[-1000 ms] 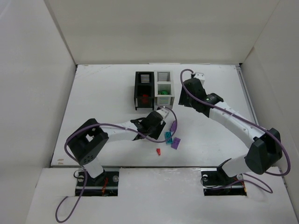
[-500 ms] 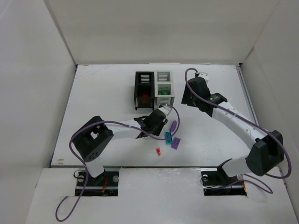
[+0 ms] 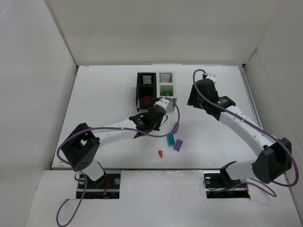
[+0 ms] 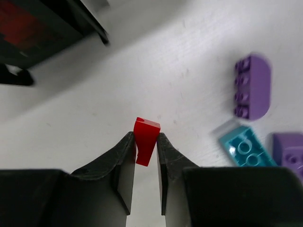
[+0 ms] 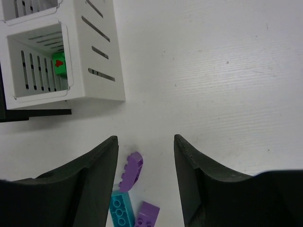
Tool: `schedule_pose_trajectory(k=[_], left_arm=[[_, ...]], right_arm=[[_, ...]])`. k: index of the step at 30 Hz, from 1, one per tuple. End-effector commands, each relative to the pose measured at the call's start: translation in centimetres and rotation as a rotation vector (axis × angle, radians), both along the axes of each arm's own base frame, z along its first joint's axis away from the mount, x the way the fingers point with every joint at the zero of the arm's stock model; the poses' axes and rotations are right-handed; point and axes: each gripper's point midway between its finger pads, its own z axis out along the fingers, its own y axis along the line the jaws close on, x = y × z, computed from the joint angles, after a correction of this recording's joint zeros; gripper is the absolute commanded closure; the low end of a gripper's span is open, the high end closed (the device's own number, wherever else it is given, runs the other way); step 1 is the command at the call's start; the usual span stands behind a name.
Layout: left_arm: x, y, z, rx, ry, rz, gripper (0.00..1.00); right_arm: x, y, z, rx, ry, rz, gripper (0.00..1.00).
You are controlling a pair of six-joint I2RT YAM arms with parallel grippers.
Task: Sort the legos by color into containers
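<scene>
The black container's front section (image 4: 21, 27) already has red legos in it and is outward of my left gripper. I will next lift the small red lego (image 4: 147, 126) outward over that section and let go.
My left gripper (image 4: 146, 139) is shut on a small red lego (image 4: 147, 126), just in front of the black container (image 4: 47, 28). In the top view the left gripper (image 3: 152, 119) sits below the black container (image 3: 140, 91) and the white container (image 3: 173, 88). A curved purple lego (image 4: 252, 87), a teal lego (image 4: 244, 146) and another purple lego (image 4: 289, 152) lie to its right. My right gripper (image 5: 146, 139) hangs open above the table, right of the white container (image 5: 102, 56), which holds a green lego (image 5: 58, 64). Nothing is between its fingers.
One more red lego (image 3: 160, 153) lies loose on the table toward the near edge. Red pieces (image 3: 147, 100) show in the black container's front compartment. White walls enclose the table on the left, back and right.
My left gripper has shut on the red lego and lifted it up and back toward the containers. The right arm has drifted a little to the right.
</scene>
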Motion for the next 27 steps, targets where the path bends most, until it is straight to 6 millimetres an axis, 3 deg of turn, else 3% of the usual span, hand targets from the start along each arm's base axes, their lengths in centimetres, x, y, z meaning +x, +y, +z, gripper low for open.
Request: schedule_pose_trajectory(k=[1,4,5,6,8,10,14,15,17,18,22,27], left_arm=[[4.6,1.3,10.4,-0.172,-0.210,0.170,0.88],[7.5,3.0,13.9,-0.233,-0.277,0.228,0.86],[9.4,5.0,15.3,-0.262,-0.309,0.286,0.86],[10.3,4.9,16.8,-0.304,-0.316,0.254,0.86],[12.6,6.8,18.2,-0.330,-0.347,0.281,0.88],[13.6,6.5,19.1,-0.340,-0.358,0.269,0.88],[15.4,5.9,18.9,-0.270,-0.373,0.239,0.86],[15.8,5.8,17.5,-0.237,-0.345,0.250,0.86],[16.4,5.5,17.4,-0.225,-0.330,0.250,0.86],[16.7,5.3,16.4,-0.208,-0.310,0.250,0.86],[16.8,4.9,14.4,-0.175,-0.272,0.229,0.86],[16.9,5.8,13.8,-0.140,-0.260,0.272,0.82]], right_arm=[[0.3,-0.4,2.4,0.047,-0.077,-0.019,0.44],[0.3,-0.9,2.3,0.039,-0.078,-0.023,0.44],[0.3,-0.9,2.3,0.039,-0.078,-0.023,0.44],[0.2,-1.1,2.7,0.038,-0.088,-0.030,0.44],[0.2,-1.4,2.3,0.033,-0.080,-0.039,0.44],[0.3,-1.6,2.3,0.028,-0.083,-0.047,0.44],[0.3,-2.0,1.9,0.024,-0.075,-0.057,0.44],[0.4,-2.4,1.9,0.023,-0.075,-0.066,0.44],[0.4,-2.4,1.9,0.023,-0.075,-0.067,0.44],[0.5,-2.7,1.9,0.023,-0.075,-0.077,0.44],[0.6,-3.1,1.9,0.023,-0.075,-0.086,0.44],[0.3,-3.2,1.1,0.015,-0.059,-0.086,0.44]])
